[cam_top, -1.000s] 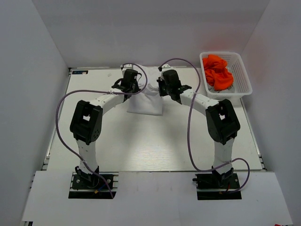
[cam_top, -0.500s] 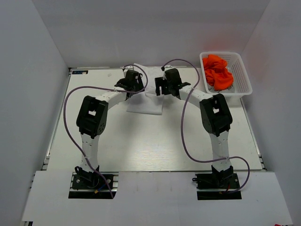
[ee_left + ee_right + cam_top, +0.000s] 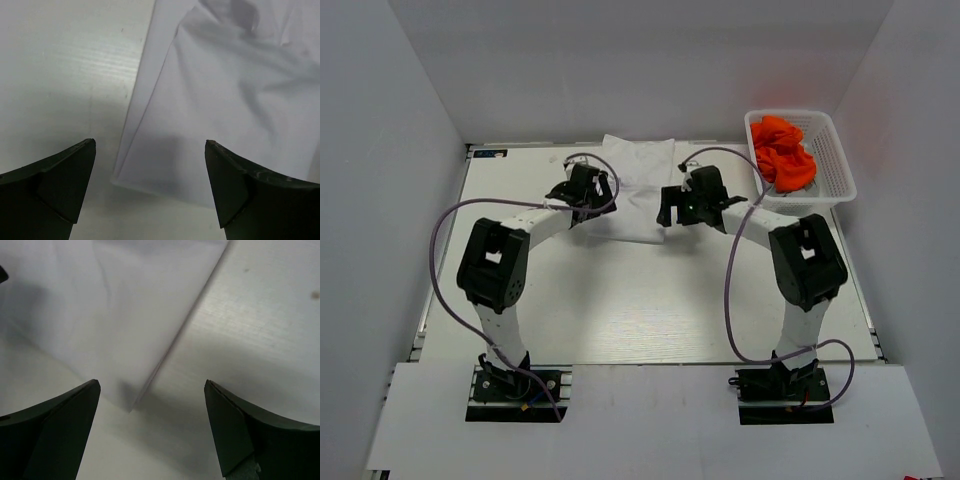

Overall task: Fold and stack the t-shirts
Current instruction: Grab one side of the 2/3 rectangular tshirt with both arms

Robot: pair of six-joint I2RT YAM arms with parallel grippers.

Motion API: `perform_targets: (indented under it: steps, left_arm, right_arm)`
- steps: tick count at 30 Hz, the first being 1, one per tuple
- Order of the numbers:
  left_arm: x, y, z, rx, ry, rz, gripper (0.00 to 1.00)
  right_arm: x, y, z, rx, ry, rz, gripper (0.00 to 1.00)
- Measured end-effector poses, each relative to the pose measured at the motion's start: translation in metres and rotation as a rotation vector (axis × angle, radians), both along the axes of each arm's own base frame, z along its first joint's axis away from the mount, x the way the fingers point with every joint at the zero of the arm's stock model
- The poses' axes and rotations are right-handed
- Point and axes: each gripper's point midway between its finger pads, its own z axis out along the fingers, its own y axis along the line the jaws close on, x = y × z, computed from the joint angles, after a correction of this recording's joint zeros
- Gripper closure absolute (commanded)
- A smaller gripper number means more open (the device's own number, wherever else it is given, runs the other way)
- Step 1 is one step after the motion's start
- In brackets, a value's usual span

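The white t-shirt's near corner [image 3: 121, 177] lies below and slightly back from my left gripper, between its open fingers, so it will lower backward and close there next.
A white t-shirt [image 3: 635, 190] lies folded into a narrow rectangle at the back middle of the table. Its near left corner [image 3: 150, 177] shows between the fingers of my left gripper [image 3: 150, 190], which is open and empty just off that corner. In the top view this gripper [image 3: 588, 203] sits at the shirt's left edge. My right gripper [image 3: 150, 432] is open and empty over the shirt's near right corner [image 3: 127, 402]; from above it [image 3: 672, 207] is at the right edge. Orange t-shirts [image 3: 782, 152] are bunched in the basket.
A white plastic lattice basket [image 3: 836, 172] stands at the back right corner of the table [image 3: 620, 300]. White walls close in the left, back and right sides. Both arms arch forward from their bases at the near edge.
Both grippers opened and let go of the white t-shirt. They then drew back toward me from its middle to its near corners, and the shirt now lies flat.
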Motion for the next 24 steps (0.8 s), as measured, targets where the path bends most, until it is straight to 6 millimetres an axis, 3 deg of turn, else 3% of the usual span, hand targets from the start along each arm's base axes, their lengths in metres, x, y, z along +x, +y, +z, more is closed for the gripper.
perform_targets:
  steps: [3,5,9,14,17,18,24]
  left_arm:
    - [-0.03,0.007,-0.011,0.002,0.043,-0.009,0.0]
    - [-0.042,0.008,-0.018,0.004,0.07,-0.015,0.06]
    - [-0.049,0.008,-0.027,0.0,0.099,-0.018,0.19]
    - [-0.049,0.011,-0.032,0.0,0.111,-0.006,0.37]
    - [-0.051,0.012,-0.042,0.005,0.135,-0.004,0.47]
    - [-0.052,0.012,-0.046,0.006,0.145,-0.001,0.51]
    - [-0.051,0.011,-0.049,-0.002,0.142,0.001,0.73]
  right_arm:
    - [-0.027,0.004,0.001,0.077,0.039,0.036,0.1]
    - [-0.042,0.008,-0.004,0.104,0.07,0.06,0.11]
    - [-0.056,0.015,-0.015,0.123,0.12,0.08,0.21]
    - [-0.06,0.022,-0.024,0.119,0.134,0.084,0.44]
    - [-0.062,0.026,-0.036,0.106,0.155,0.085,0.48]
    - [-0.06,0.029,-0.036,0.112,0.152,0.09,0.53]
    - [-0.053,0.034,-0.038,0.106,0.133,0.084,0.61]
